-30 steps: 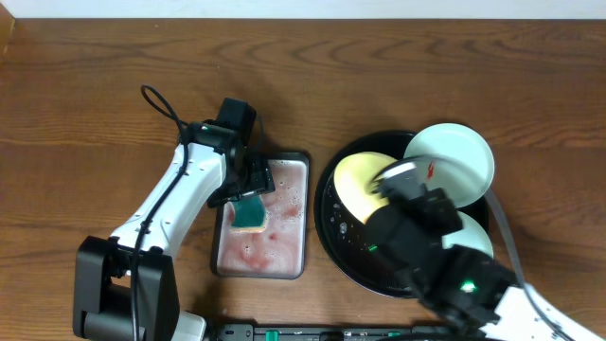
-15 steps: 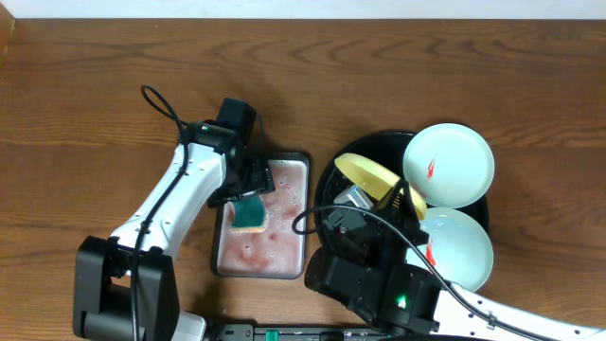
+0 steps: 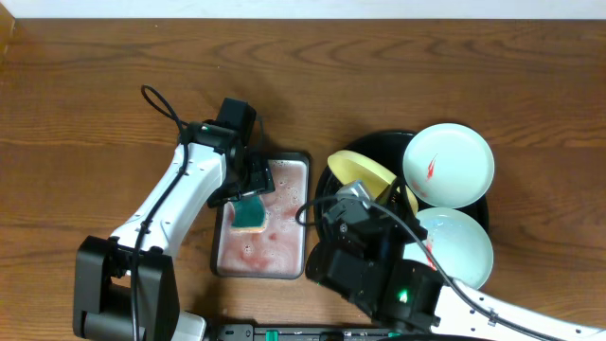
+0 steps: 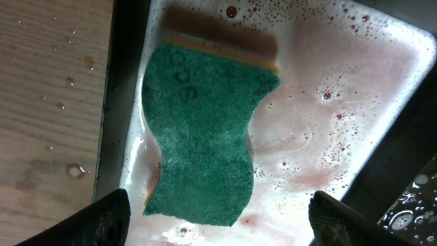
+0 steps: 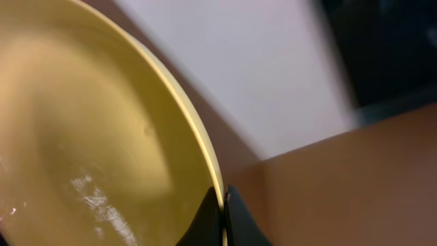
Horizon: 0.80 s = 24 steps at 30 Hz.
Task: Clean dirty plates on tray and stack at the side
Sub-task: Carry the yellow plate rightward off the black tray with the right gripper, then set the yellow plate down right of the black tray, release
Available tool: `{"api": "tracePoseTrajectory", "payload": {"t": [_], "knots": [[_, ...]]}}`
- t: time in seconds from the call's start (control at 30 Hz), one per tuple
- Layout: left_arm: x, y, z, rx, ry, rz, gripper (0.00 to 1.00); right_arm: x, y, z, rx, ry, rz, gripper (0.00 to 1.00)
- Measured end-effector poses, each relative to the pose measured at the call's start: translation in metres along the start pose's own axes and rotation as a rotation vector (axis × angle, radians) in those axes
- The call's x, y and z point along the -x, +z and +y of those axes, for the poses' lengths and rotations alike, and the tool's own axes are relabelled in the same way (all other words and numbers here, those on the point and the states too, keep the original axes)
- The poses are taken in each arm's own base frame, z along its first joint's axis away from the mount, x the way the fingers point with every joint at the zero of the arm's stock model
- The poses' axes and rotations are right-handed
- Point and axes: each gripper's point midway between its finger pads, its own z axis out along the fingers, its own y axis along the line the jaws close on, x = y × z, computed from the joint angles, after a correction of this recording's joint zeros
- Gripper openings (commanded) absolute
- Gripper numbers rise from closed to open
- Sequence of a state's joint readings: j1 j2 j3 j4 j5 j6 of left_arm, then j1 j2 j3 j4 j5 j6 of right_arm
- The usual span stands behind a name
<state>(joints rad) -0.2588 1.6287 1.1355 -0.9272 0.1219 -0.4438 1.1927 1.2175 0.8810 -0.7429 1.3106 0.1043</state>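
Note:
I should move my right gripper to the right in the overhead view, lower the plate flat and let it go, as the wooden table beside the smeared plates is bare.
My right gripper [image 5: 222,205] is shut on the rim of the pale yellow plate [image 5: 89,137] and holds it tilted on edge above the left part of the black tray [image 3: 329,175]; the plate [image 3: 362,171] also shows in the overhead view. Two mint-white plates with red smears lie on the tray's right side, one at the back [image 3: 448,165] and one at the front [image 3: 462,246]. My left gripper [image 4: 218,222] is open above the teal sponge [image 4: 201,130].
The sponge [image 3: 249,212] lies in a grey rectangular tray [image 3: 289,256] of pinkish soapy water, left of the black tray. Brown wooden table [image 3: 85,114] surrounds both. The right arm's body [image 3: 379,270] covers the black tray's front left.
The right arm has swung over the tray's front left and tilted the yellow plate further onto its edge, shifting it left. The left arm and sponge have not moved.

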Motion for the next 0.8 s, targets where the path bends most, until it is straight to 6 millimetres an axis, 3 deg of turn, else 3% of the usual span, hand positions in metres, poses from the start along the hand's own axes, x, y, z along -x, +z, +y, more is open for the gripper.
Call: {"api": "tracePoseTrajectory", "payload": {"t": [0.17, 0.27, 0.47, 0.6, 0.8], "knots": [[0.0, 0.0, 0.0, 0.0, 0.0, 0.0, 0.84, -0.035, 0.029, 0.03, 0.282, 0.225, 0.213, 0.01], [0.0, 0.0, 0.0, 0.0, 0.0, -0.001, 0.84, -0.056, 0.042, 0.026, 0.396, 0.401, 0.335, 0.01], [0.0, 0.0, 0.0, 0.0, 0.0, -0.001, 0.84, -0.104, 0.07, -0.031, 0.437, 0.859, 0.491, 0.01], [0.0, 0.0, 0.0, 0.0, 0.0, -0.001, 0.84, -0.162, 0.087, -0.073, 0.339, 1.148, 0.615, 0.01], [0.0, 0.0, 0.0, -0.001, 0.0, -0.001, 0.84, -0.261, 0.098, -0.108, 0.134, 1.453, 0.814, 0.01]]}}
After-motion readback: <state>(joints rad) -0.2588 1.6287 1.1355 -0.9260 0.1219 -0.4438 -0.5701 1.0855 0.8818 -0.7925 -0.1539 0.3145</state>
